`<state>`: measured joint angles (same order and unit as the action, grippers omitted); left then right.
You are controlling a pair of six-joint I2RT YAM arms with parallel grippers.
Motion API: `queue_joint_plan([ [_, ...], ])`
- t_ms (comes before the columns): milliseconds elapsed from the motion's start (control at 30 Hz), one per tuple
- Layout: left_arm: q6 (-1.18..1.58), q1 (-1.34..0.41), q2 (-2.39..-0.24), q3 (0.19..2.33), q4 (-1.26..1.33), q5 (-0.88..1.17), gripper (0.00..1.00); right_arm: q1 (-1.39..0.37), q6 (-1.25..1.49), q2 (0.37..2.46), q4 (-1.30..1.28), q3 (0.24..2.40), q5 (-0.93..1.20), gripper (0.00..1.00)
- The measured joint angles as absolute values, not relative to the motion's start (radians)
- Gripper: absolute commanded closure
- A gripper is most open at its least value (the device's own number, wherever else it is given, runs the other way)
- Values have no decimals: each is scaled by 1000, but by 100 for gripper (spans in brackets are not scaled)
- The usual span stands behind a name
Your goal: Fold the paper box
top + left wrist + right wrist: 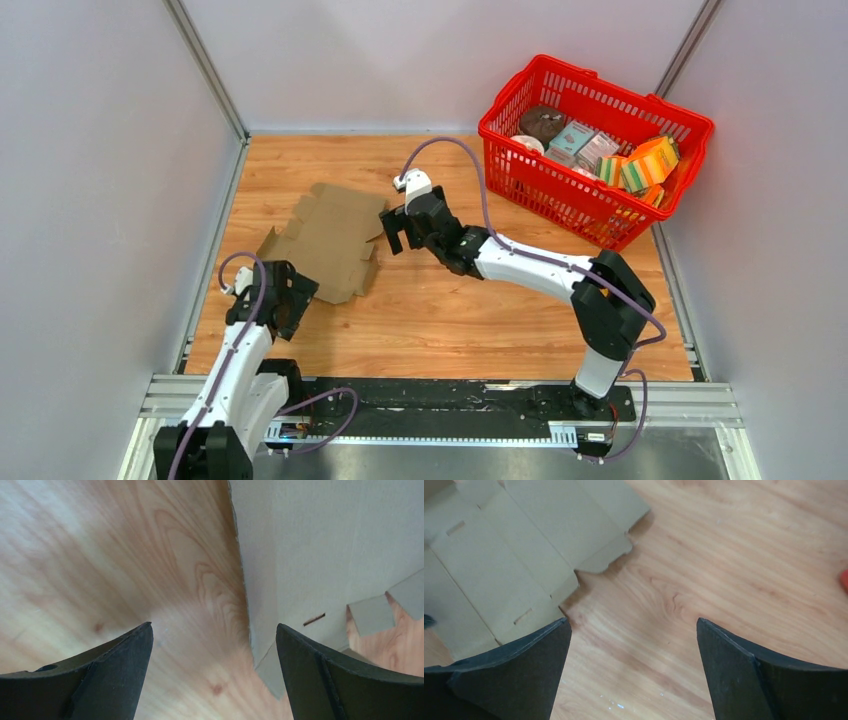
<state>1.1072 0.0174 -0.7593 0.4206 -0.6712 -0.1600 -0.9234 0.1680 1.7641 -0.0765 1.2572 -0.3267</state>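
Next, my left gripper shifts toward the right in the wrist view and closes on the sheet's straight near edge [248, 617], since mostly bare wood lies between its fingers.
The paper box [330, 238] is a flat brown die-cut sheet with notched flaps, lying on the wooden table left of centre. My left gripper [298, 292] is open at the sheet's near-left corner. In the left wrist view, its fingers [214, 630] straddle bare wood, and the sheet's edge [325, 545] runs just inside the right finger. My right gripper [400, 240] is open beside the sheet's right edge. In the right wrist view, the sheet [524, 545] lies at upper left, touching the left finger's side, and the gripper [633, 622] has only wood between its fingers.
A red basket [690, 130] with several colourful printed packages stands at the back right; a sliver of it [844, 580] shows in the right wrist view. Grey walls close in the table on the left, back and right.
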Motion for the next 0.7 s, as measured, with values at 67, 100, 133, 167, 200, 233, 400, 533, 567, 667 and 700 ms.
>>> queue_joint_plan([
  [67, 1154, 18, -788, 375, -584, -148, 4, -910, 166, 1731, -52, 1254, -321, 0],
  [100, 1181, 18, -799, 356, -532, -146, 6, -904, 164, 1712, -33, 1246, -316, 0],
  [133, 1201, 20, -802, 347, -481, -140, 7, -899, 162, 1695, -19, 1237, -311, 0],
  [167, 1221, 20, -812, 329, -411, -138, 10, -896, 160, 1671, 5, 1221, -304, 0],
  [200, 1240, 20, -826, 311, -360, -134, 14, -894, 159, 1665, 10, 1216, -304, 0],
  [233, 1260, 21, -841, 301, -314, -131, 16, -894, 158, 1658, 20, 1208, -302, 0],
  [400, 1308, 22, -923, 269, -124, -119, 40, -894, 148, 1649, 49, 1174, -294, 0],
  [533, 1308, 22, -951, 248, -71, -105, 69, -890, 144, 1649, 52, 1163, -294, 0],
  [567, 1303, 22, -949, 243, -68, -104, 83, -888, 141, 1649, 54, 1162, -294, 0],
  [667, 1278, 22, -925, 232, -67, -105, 97, -886, 137, 1649, 59, 1162, -294, 0],
  [700, 1266, 22, -909, 231, -72, -106, 99, -885, 135, 1649, 60, 1162, -295, 0],
])
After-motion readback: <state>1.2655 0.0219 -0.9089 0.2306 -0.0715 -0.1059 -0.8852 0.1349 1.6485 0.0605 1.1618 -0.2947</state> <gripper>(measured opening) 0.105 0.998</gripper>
